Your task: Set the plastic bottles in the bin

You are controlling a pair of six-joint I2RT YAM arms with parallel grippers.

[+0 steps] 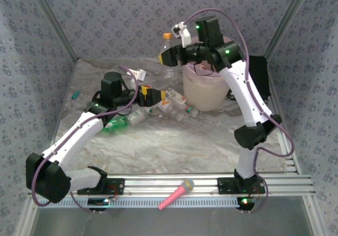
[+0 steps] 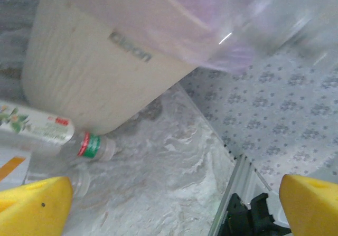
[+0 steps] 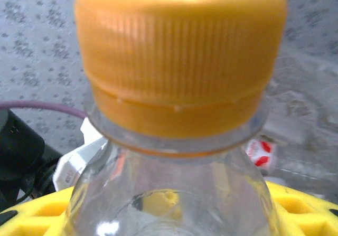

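Next, the right gripper carries the bottle, still outside the bin's rim, over the bin's pink-lined opening (image 1: 207, 68) beside and below the gripper, lowers it inside and releases.
My right gripper (image 1: 166, 57) is raised left of the bin's rim and shut on a clear plastic bottle (image 1: 168, 46) with an orange cap (image 3: 179, 62); yellow fingers (image 3: 303, 204) flank its neck. The cream-white bin (image 1: 205, 93) with a pink liner stands at the back centre. My left gripper (image 1: 152, 96) hangs low over the table left of the bin, open, and its yellow fingers (image 2: 34, 207) stand wide apart just above the bottles beside the bin. A labelled bottle with a red and green neck band (image 2: 53, 133) lies against the bin (image 2: 90, 72). More bottles (image 1: 171, 98) lie just beyond the left gripper.
A green bottle (image 1: 114, 124) and a clear one (image 1: 134, 116) lie under the left arm. A pink toy microphone (image 1: 177, 194) rests on the front rail. A black box (image 1: 260, 76) stands right of the bin, and a small teal object (image 1: 75, 94) sits by the left wall.
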